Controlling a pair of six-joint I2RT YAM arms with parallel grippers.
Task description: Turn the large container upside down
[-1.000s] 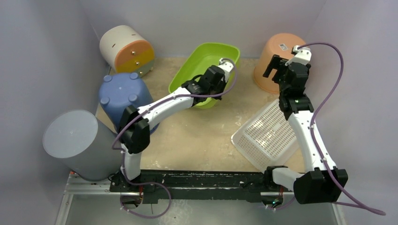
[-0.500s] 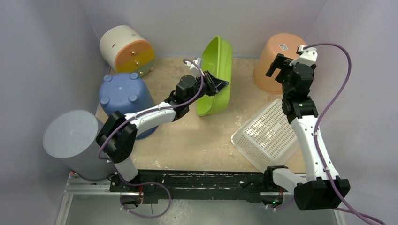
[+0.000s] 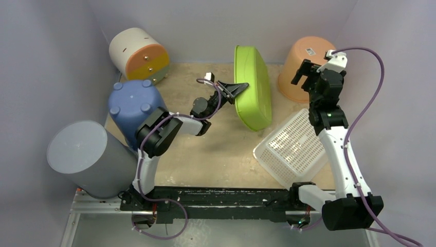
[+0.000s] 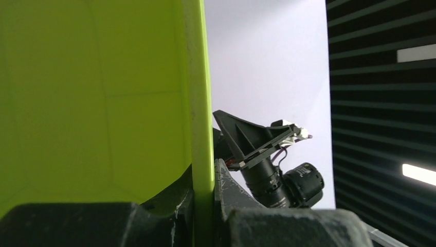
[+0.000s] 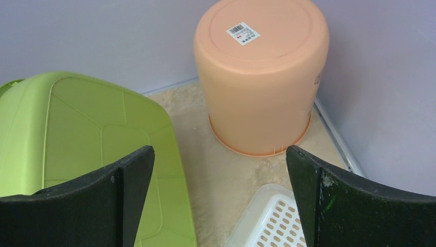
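I need to lower my left gripper to the left in the top view, toward the bare tabletop, and release the tub's rim, because the tub (image 3: 253, 90) is still standing on edge.
The large container is a lime-green tub (image 3: 253, 90). It stands tipped past its edge at the back middle of the table, its underside turned up and to the right. My left gripper (image 3: 238, 88) is shut on its near rim. In the left wrist view the rim (image 4: 202, 103) runs straight up between the pads of the left gripper (image 4: 204, 206). My right gripper (image 3: 303, 72) hangs open above the back right. In its wrist view the tub's underside (image 5: 77, 128) lies left of the right gripper (image 5: 220, 152), with nothing between the fingers.
An upturned orange bucket (image 3: 303, 64) stands at the back right. A white slotted basket (image 3: 293, 146) lies just right of the tub. An upturned blue bucket (image 3: 134, 105), a grey cylinder (image 3: 85, 157) and a white-and-orange drum (image 3: 139, 54) crowd the left side.
The left arm has swung the tub from lying open side up, through standing on edge, to leaning over toward the left. The right gripper has barely moved.
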